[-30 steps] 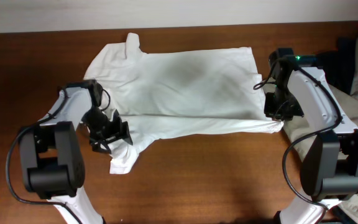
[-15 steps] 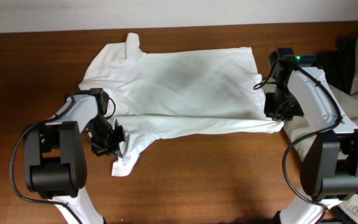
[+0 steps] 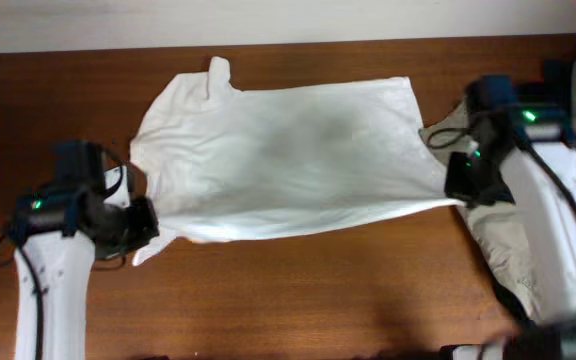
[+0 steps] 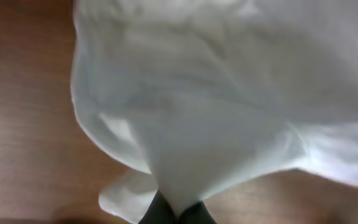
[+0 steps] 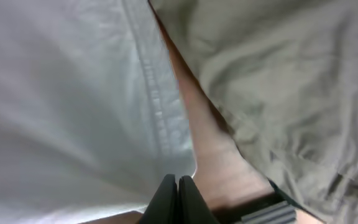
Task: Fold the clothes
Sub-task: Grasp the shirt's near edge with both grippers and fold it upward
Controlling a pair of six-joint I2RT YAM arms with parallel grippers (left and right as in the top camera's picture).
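My right gripper holds the shirt's corner raised, and the shirt is still unfolded. So next it will move outward along the shirt's hemmed side edge (image 3: 425, 138) (image 5: 149, 71) and go down to let go of the shirt's corner.
The clothes, a thin white T-shirt (image 3: 288, 150), lie spread across the brown table (image 3: 298, 300), collar end to the left. My left gripper (image 3: 151, 225) is shut on the shirt's near left edge. In the left wrist view the white cloth (image 4: 216, 93) fills the frame and runs down into the pinched gripper (image 4: 178, 214). My right gripper (image 3: 456, 190) is shut on the shirt's near right corner. The right wrist view shows its black fingers (image 5: 178, 186) pressed together at the hemmed corner of the shirt (image 5: 73, 93). The near edge hangs taut between both grippers.
A khaki-beige garment (image 3: 508, 240) lies on the table to the right, under the right arm, and it shows close beside the right gripper (image 5: 291, 74). A dark garment (image 3: 563, 75) sits at the far right corner. Bare wood runs along the table's front.
My left gripper has shut on the shirt's near left edge and moved left and up. The right arm has also risen and shifted right, so the near edge is stretched out.
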